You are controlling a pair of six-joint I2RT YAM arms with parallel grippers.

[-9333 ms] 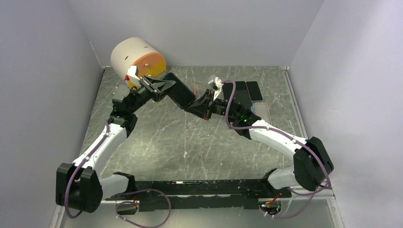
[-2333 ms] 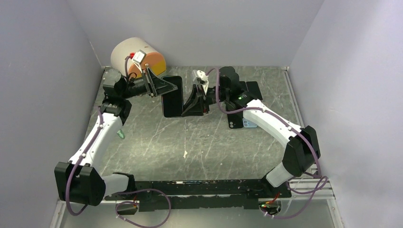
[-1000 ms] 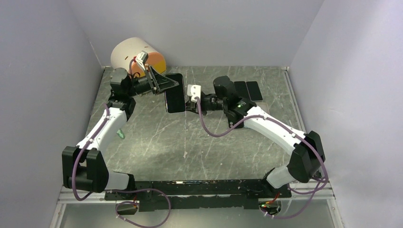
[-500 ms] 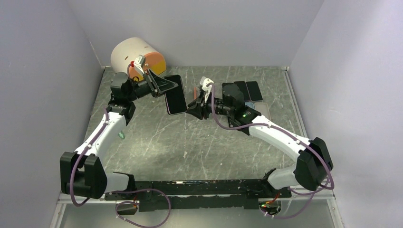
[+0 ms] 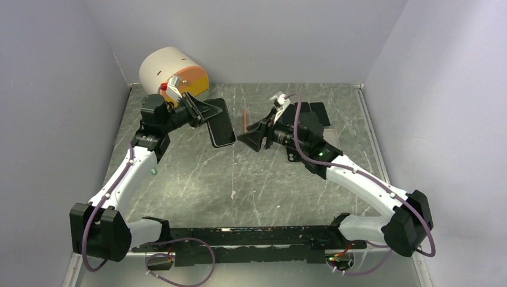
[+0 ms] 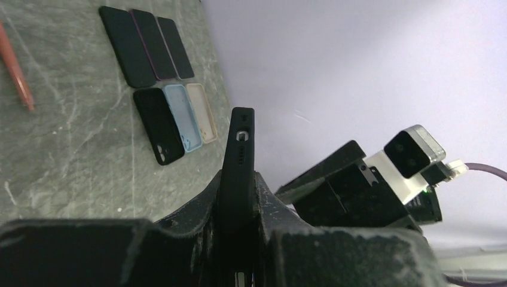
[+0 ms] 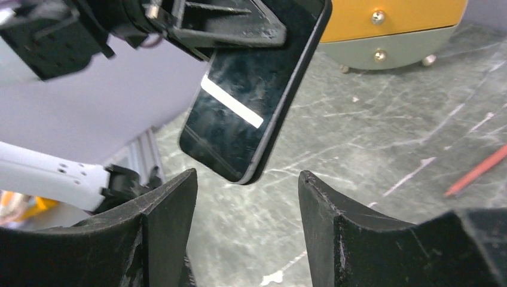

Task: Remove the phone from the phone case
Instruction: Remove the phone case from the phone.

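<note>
The phone's near corner (image 5: 231, 140) (image 7: 241, 172) is uncovered, so I should next turn my right gripper and move it left in the top view, onto that corner, and close it there.
My left gripper (image 5: 206, 116) is shut on a black phone in a black case (image 5: 222, 127) and holds it above the table, tilted. In the left wrist view the cased phone (image 6: 238, 161) stands edge-on between the fingers. In the right wrist view the phone's glossy screen (image 7: 254, 89) faces me, with the case's rim round it. My right gripper (image 5: 251, 139) is open and empty, just right of the phone's lower end. Its fingers (image 7: 161, 215) stand wide apart below the phone's corner without touching it.
A cream and orange cylinder (image 5: 173, 75) stands at the back left. Several phone cases and phones (image 6: 158, 78) lie in rows at the back right. A red pen (image 5: 245, 119) lies on the table behind the grippers. Grey walls close in on three sides.
My right gripper has let go of the phone and drawn back to the right, now open. My left gripper has kept the phone and lowered it slightly.
</note>
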